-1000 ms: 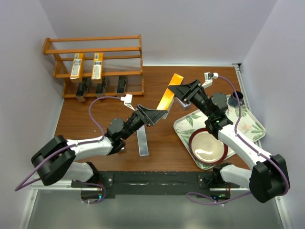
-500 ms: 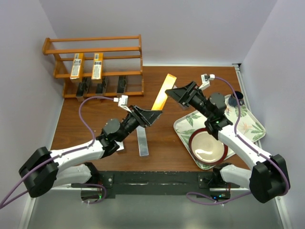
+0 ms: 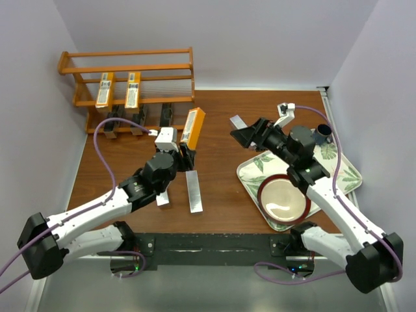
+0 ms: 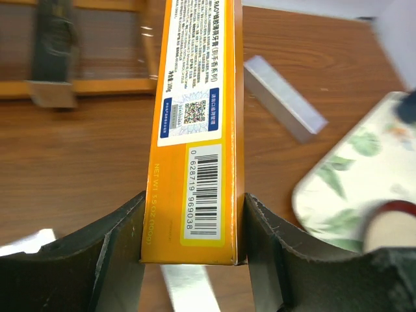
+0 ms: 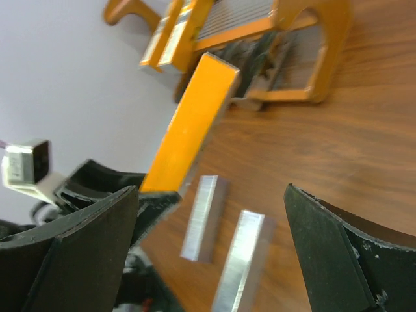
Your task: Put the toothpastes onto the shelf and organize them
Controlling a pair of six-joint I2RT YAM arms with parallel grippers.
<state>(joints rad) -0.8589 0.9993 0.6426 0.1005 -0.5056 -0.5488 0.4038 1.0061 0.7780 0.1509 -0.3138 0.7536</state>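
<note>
I next need to move my left gripper outward and leftward in the top view and release on the shelf's middle level, bare beside its orange cartons.
My left gripper (image 3: 184,151) (image 4: 194,240) is shut on an orange toothpaste carton (image 3: 192,126) (image 4: 195,130), held by its near end with its far end pointing toward the shelf (image 3: 130,84) (image 4: 78,84). On the shelf, two orange cartons (image 3: 104,90) lie on the middle tier and three black ones (image 3: 138,119) sit on the bottom tier. A silver carton (image 3: 194,190) (image 5: 244,260) lies on the table below the held one. A second (image 5: 203,218) lies beside it, and a third (image 3: 238,121) (image 4: 283,97) by my right gripper (image 3: 249,134) (image 5: 211,247), which is open and holds nothing.
A leaf-patterned tray (image 3: 341,170) (image 4: 351,188) at the right holds a red-rimmed bowl (image 3: 283,200). A dark cup (image 3: 323,133) stands at the tray's far corner. Walls close in the table at the back and on both sides.
My right gripper opened and let go of the orange carton, then drew back right. My left arm swung the carton left toward the shelf.
</note>
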